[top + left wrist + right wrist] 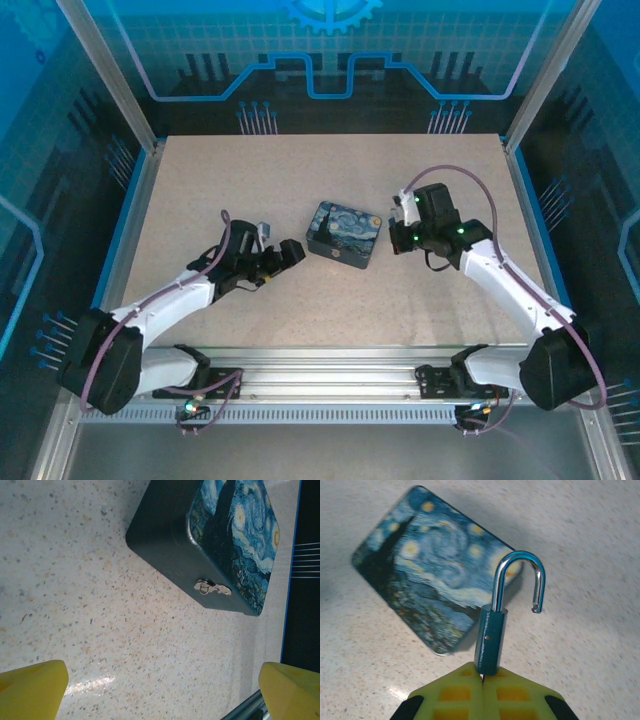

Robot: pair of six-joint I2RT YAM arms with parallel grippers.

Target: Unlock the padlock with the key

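Observation:
The padlock's shackle is open. I should next lower the padlock in my right gripper onto the bare table below, beside the tin (343,234), and release the key.
The padlock (490,640) has a teal body and a chrome shackle (520,560) that stands swung open, its free end clear of the body. It rises from my right gripper (483,685), which is shut on the key (482,676). Of the key, just a thin metal sliver shows between the yellow pads at the lock's base. This gripper (400,228) hovers just right of the swirl-painted tin (343,234). My left gripper (290,252) is open left of the tin, its yellow fingertips (30,690) wide apart with nothing between them.
The tin (170,540) lies mid-table, with a small silvery latch (212,587) on its dark side facing the left gripper. A blue-edged frame (130,200) rims the speckled table (300,170). A metal rail (320,375) runs along the near edge.

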